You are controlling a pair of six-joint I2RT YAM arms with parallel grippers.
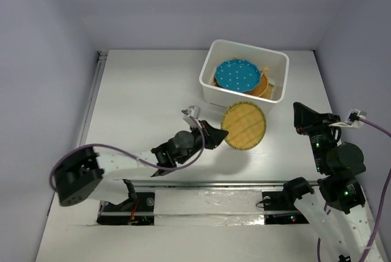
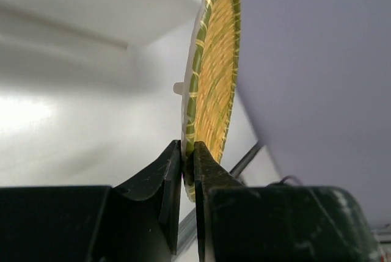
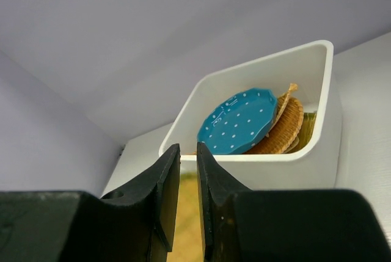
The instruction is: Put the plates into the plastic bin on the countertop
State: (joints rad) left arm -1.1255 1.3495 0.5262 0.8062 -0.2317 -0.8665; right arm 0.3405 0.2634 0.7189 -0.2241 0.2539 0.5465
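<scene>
The wicker plate, still in front of the bin's near side, goes up and outward over the teal-blue dotted plate (image 1: 236,74) in my left gripper next.
My left gripper (image 1: 218,132) is shut on the rim of a round woven wicker plate (image 1: 243,125) with a green edge and holds it above the countertop (image 1: 140,97), just in front of the white plastic bin (image 1: 211,85). In the left wrist view the plate (image 2: 215,72) stands edge-on between my fingers (image 2: 189,152). The teal-blue dotted plate (image 1: 236,74) lies in the bin on top of other wicker plates (image 1: 264,84). It also shows in the right wrist view (image 3: 241,121). My right gripper (image 1: 299,115) is at the right, nearly shut and empty (image 3: 188,152).
A metal rail (image 1: 93,94) runs along the table's left edge. Purple-grey walls close in the back and sides. A white camera with a purple cable (image 1: 190,111) sticks up near my left wrist. The arm bases sit at the near edge.
</scene>
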